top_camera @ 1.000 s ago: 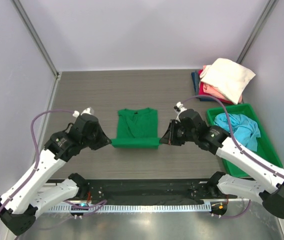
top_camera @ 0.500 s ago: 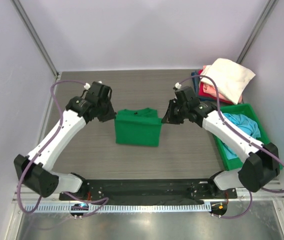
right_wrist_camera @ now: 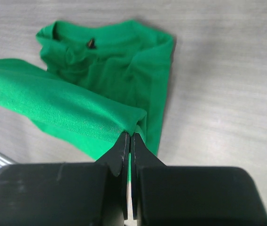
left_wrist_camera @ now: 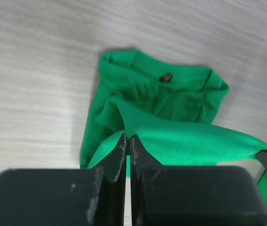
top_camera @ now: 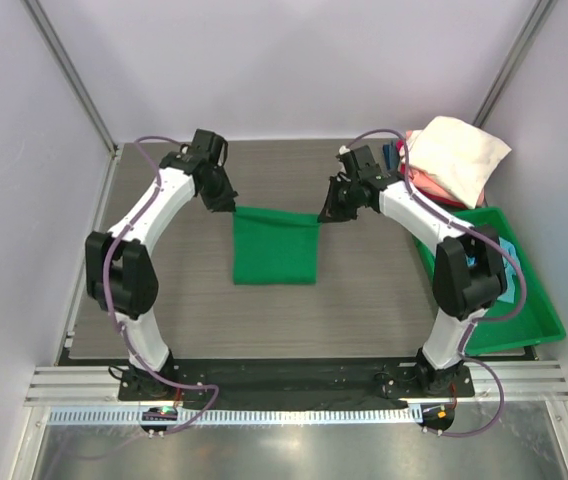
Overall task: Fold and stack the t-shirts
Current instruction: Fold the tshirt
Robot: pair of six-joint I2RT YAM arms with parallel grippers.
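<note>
The collar end of the t-shirt still lies uncovered beyond the fold, so my right gripper should move outward and down next and let go of its corner of the t-shirt over the shoulder (right_wrist_camera: 156,44) beside the collar.
The bright green t-shirt (top_camera: 276,250) lies mid-table as a folded rectangle. Its far edge is lifted and stretched between both grippers. My left gripper (top_camera: 234,207) is shut on the far left corner, and my right gripper (top_camera: 322,214) is shut on the far right corner. In the left wrist view the jaws (left_wrist_camera: 128,137) pinch a green fold, with the collar end of the green t-shirt (left_wrist_camera: 164,96) lying on the table beyond them. The right wrist view shows the same: the gripper (right_wrist_camera: 128,135) is shut on the cloth, above the green t-shirt (right_wrist_camera: 119,61).
At the back right is a stack of folded t-shirts: a cream one (top_camera: 456,152) on top, a pink-red one (top_camera: 426,183) beneath it and a navy one (top_camera: 392,156) at the bottom. The green plastic bin (top_camera: 529,322) stands along the right edge, with a bit of light blue cloth (top_camera: 508,246) showing inside. Walls close in the left, right and back.
Both grippers have carried the shirt's near edge down and away toward the far side, folding it over the collar end. Both arms now reach far out.
</note>
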